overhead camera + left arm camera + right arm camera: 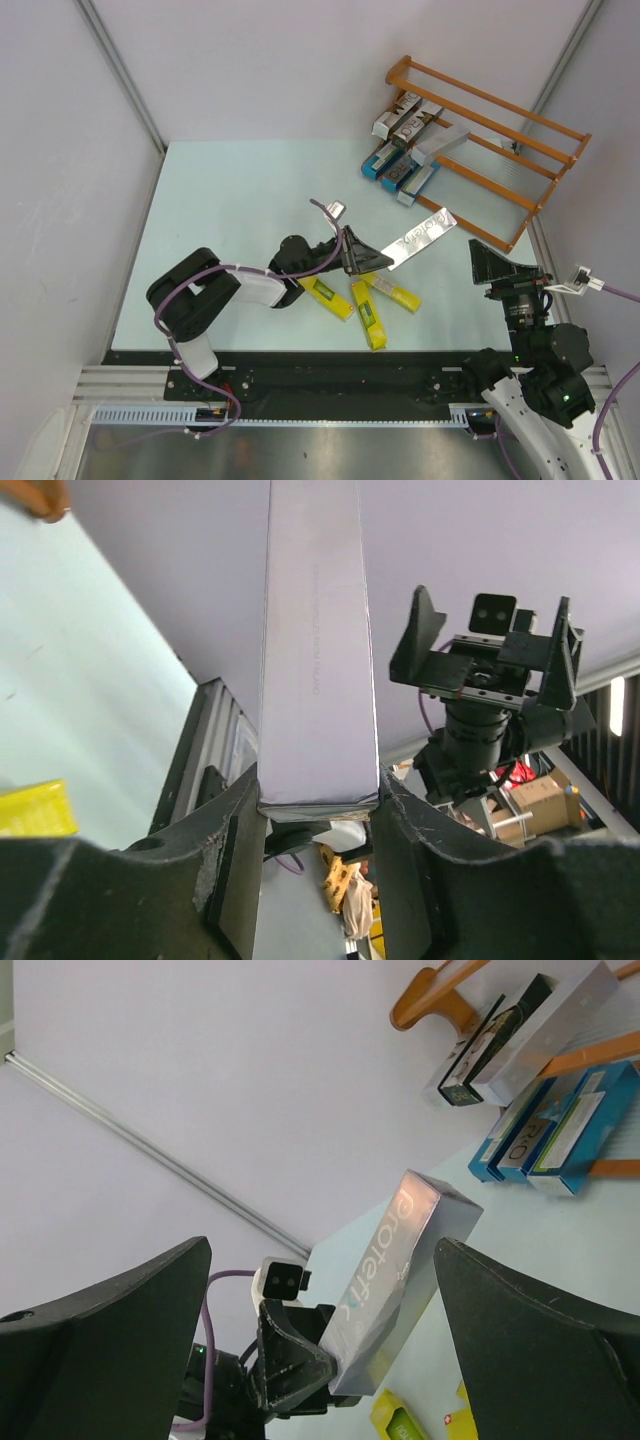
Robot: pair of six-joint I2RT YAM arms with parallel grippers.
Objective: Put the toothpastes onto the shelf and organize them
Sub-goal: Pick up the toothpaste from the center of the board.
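Observation:
My left gripper swings outward, to its right in the top view, to the free space beside the shelved silver carton next and releases there.
My left gripper (367,258) is shut on one end of a silver-grey toothpaste carton (422,238) and holds it above the table, its free end pointing right towards the shelf. The carton fills the left wrist view (315,650) between the fingers and shows in the right wrist view (395,1275). My right gripper (497,268) is open and empty at the right, facing the carton. The orange-brown shelf (520,130) stands at the far right with silver and blue cartons (405,160) on it. Three yellow cartons (367,312) lie on the table below the held carton.
White walls close the table at the back and sides. The black rail of the arm bases (330,375) runs along the near edge. The pale table (230,200) stretches to the left of the shelf.

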